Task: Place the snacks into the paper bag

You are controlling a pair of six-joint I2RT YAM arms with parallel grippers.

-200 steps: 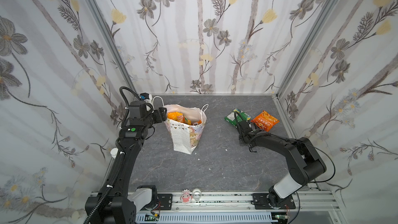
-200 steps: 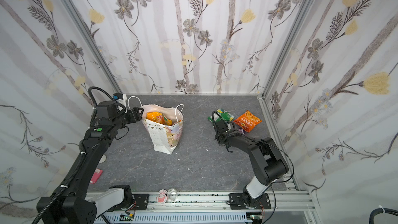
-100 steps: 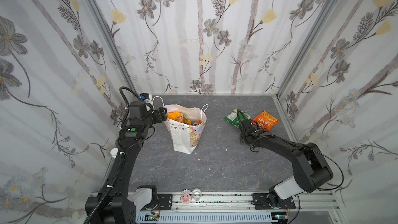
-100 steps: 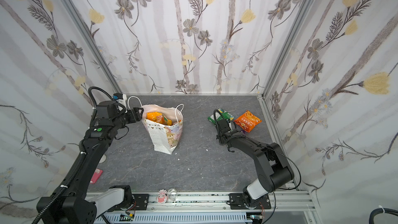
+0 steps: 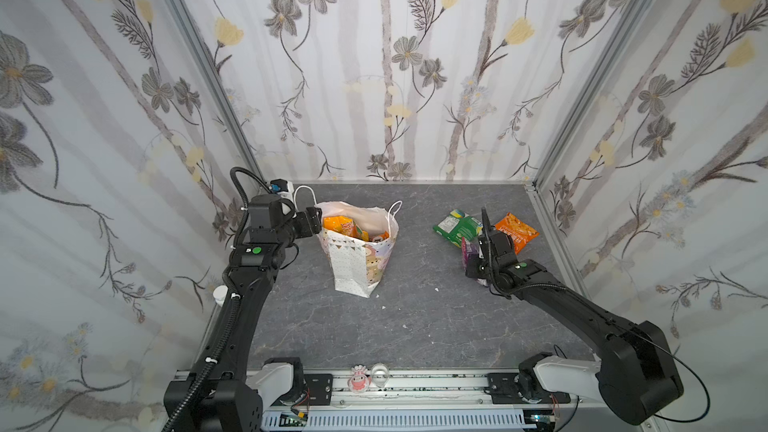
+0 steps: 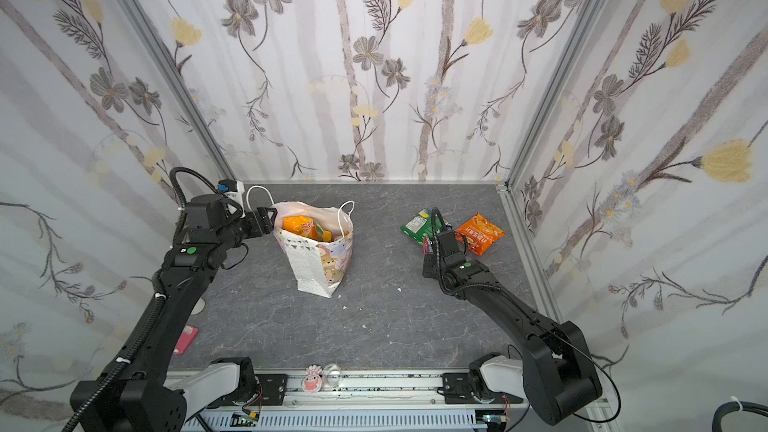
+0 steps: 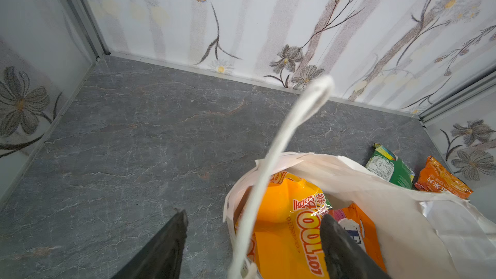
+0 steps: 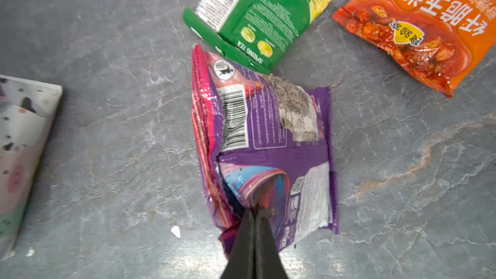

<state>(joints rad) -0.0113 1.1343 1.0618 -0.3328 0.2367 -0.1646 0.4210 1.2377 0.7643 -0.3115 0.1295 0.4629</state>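
The right gripper lifts the purple packet (image 8: 268, 130) next, but the packet will slip out and drop onto the bare tabletop toward the bag, since only the fingertips pinch a fold of it.
The white paper bag (image 5: 359, 259) (image 6: 320, 261) stands upright left of centre, its mouth open, with a yellow-orange packet (image 7: 290, 224) and other snacks inside. My left gripper (image 5: 316, 220) (image 7: 252, 226) is open and straddles the bag's near rim (image 7: 349, 173): one finger is outside and one inside, with the cord handle (image 7: 295, 119) between them. My right gripper (image 5: 471, 255) (image 8: 255, 210) is shut on the edge of a purple packet (image 8: 268, 130) (image 6: 427, 243). A green packet (image 5: 457, 224) (image 8: 263, 14) and an orange chip bag (image 5: 517, 232) (image 8: 429, 22) lie on the table just beyond it.
Flowered walls enclose the grey table (image 5: 407, 326) on three sides. Small white scraps (image 5: 436, 288) lie on it. A pink object (image 6: 185, 338) lies on the table near its left edge. A small figure and a clear dome (image 5: 370, 380) sit on the front rail.
My right gripper's jaws have closed fully on the purple packet, and it has drawn slightly toward the front. The left arm and the bag have not moved.
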